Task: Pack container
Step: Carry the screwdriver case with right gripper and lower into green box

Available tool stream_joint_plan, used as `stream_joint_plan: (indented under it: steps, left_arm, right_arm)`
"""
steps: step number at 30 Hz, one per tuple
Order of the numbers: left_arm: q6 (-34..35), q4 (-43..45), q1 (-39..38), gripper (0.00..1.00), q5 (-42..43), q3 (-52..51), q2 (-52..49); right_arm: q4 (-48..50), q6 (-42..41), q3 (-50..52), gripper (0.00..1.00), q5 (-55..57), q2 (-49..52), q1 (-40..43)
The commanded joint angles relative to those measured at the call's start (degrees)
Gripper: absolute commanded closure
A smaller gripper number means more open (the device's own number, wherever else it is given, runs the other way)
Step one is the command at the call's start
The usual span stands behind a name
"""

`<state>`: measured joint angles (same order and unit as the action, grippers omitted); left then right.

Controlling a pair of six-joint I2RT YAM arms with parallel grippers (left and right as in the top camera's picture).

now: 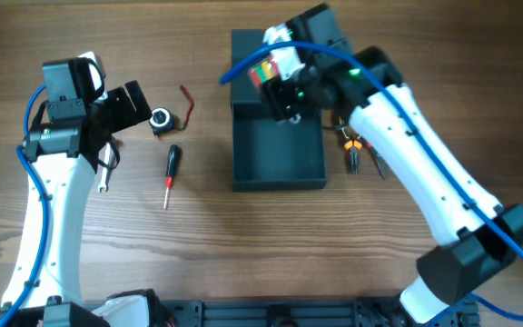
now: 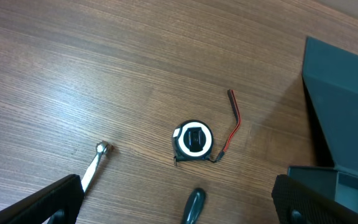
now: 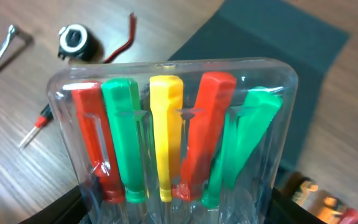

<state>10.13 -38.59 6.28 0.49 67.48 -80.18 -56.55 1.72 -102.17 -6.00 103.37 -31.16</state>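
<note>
The robot's right gripper should next move back and down into the container's half by the black-handled screwdriver and square the pack to release it there, since that part of the container's bottom is empty.
The dark teal-grey container (image 1: 278, 150) stands open in the middle of the table, its flap lid (image 1: 248, 56) laid back at the far side. My right gripper (image 1: 284, 91) is shut on a clear plastic pack of red, green and yellow screwdrivers (image 3: 169, 140) and holds it above the container's far end (image 3: 272, 50). My left gripper (image 1: 121, 104) is open and empty, hovering just left of a tape measure (image 2: 192, 140) with a red strap. A black-handled screwdriver (image 1: 171, 173) lies below the tape measure; its handle tip shows in the left wrist view (image 2: 193, 205).
A small metal wrench (image 1: 104, 177) lies under the left arm and shows in the left wrist view (image 2: 92, 168). Orange-handled pliers (image 1: 352, 150) lie right of the container, partly under the right arm. The container's corner (image 2: 337, 93) fills the right of the left wrist view.
</note>
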Motion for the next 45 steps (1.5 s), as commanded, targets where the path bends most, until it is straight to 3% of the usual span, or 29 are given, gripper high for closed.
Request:
stream_joint_plan:
  steps: [1,13,18,32,34,36,40,43,45]
  left_arm:
    - [-0.92,0.17,0.33,0.0,0.72,1.05,-0.09]
    - [-0.92,0.2,0.33,0.0,0.72,1.05,-0.09]
    - [-0.92,0.17,0.33,0.0,0.72,1.05,-0.09]
    - [-0.92,0.17,0.33,0.0,0.72,1.05,-0.09]
    - [-0.92,0.17,0.33,0.0,0.72,1.05,-0.09]
    - [-0.92,0.17,0.33,0.0,0.72,1.05,-0.09]
    - [-0.92,0.17,0.33,0.0,0.72,1.05,-0.09]
    - [-0.92,0.17,0.33,0.0,0.72,1.05,-0.09]
    - [-0.92,0.17,0.33,0.0,0.72,1.05,-0.09]
  right_arm:
    - [-1.16,-6.69,-0.13,0.78,-0.48,4.44,-2.21]
    - [-3.65,-22.12,0.66,0.78,-0.83,13.46,-2.47]
    - [-3.54,-30.03,0.68,0.84,-1.03,17.35,-2.78]
    - [-1.03,-37.24,0.68,0.82,-4.52,24.57,-7.04]
    - [-0.83,-37.92,0.68,0.62,-4.39,24.57,-7.04]
    - [-0.59,-37.7,0.68,0.57,-4.13,24.57,-7.02]
    - [-0.15,-35.23,0.68,0.34,-3.26,24.57,-7.02]
    - [0.2,-32.7,0.66,0.22,-2.84,24.57,-7.02]
    - [0.2,-31.58,0.66,0.01,-2.82,24.57,-7.02]
